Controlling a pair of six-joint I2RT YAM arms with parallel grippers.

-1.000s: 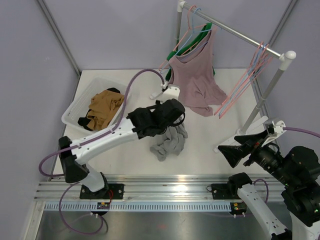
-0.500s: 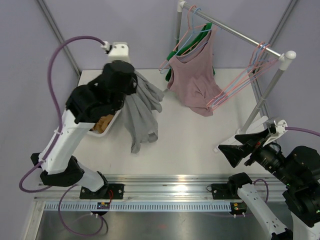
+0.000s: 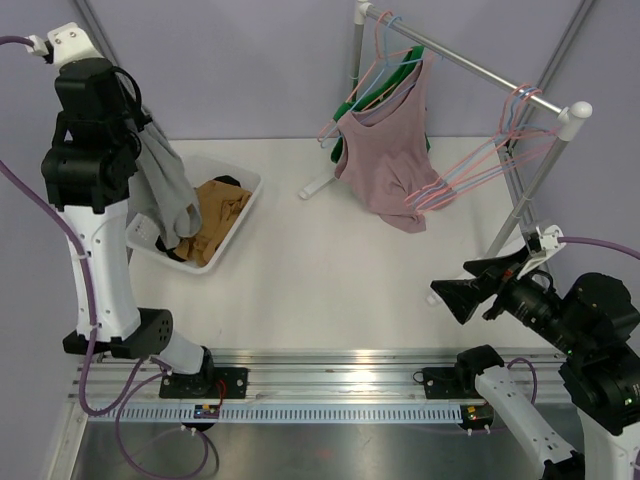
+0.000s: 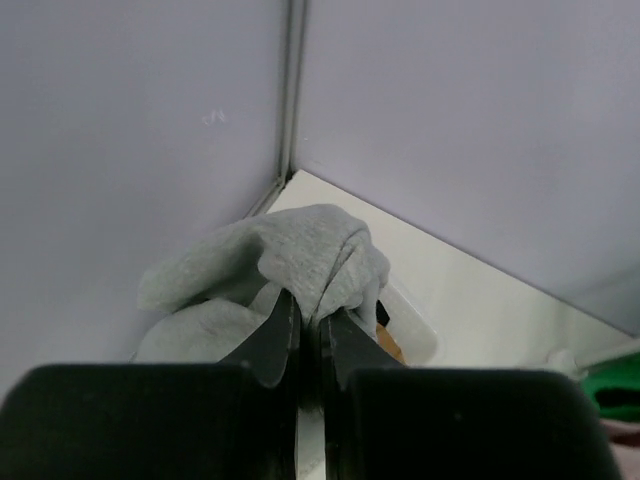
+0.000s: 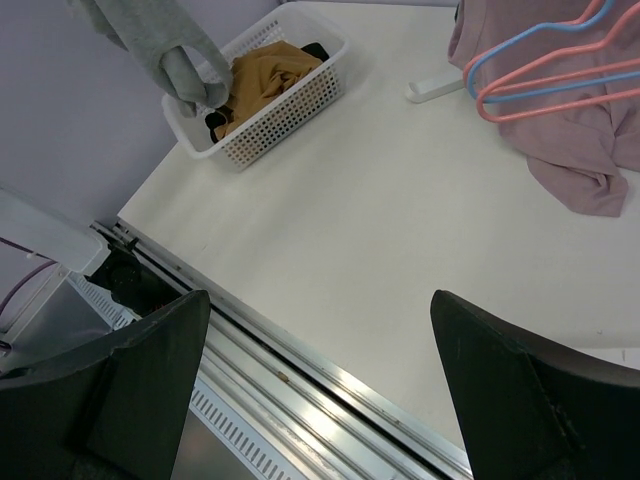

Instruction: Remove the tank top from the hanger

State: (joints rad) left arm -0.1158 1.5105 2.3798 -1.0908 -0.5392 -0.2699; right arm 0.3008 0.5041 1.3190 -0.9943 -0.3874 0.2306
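Note:
My left gripper lowers the grey garment [image 3: 165, 190] far down into the white basket next, onto the ochre garment, then opens there.
A mauve tank top [image 3: 390, 160] hangs beside a green garment [image 3: 375, 95] at the left end of the clothes rail [image 3: 480, 68]; its hem shows in the right wrist view [image 5: 570, 150]. My left gripper [image 4: 310, 312] is raised high at the far left, shut on a grey garment [image 4: 300, 250]. That garment [image 3: 165, 190] dangles over the white basket [image 3: 245, 185], its lower end reaching the basket's near corner [image 5: 185, 80]. My right gripper [image 5: 320, 296] stands open over the table's front right edge, nothing between its fingers.
An ochre garment [image 3: 215, 215] lies in the basket. Empty pink and blue hangers [image 3: 470, 175] hang along the rail, whose right post [image 3: 545, 170] stands close to the right arm. The rail's foot [image 5: 435, 88] rests mid-table. A metal rail [image 3: 350, 375] runs along the front.
The left arm has lifted the grey garment off the middle of the table and swung it up and left to above the basket. The right gripper has shifted slightly left.

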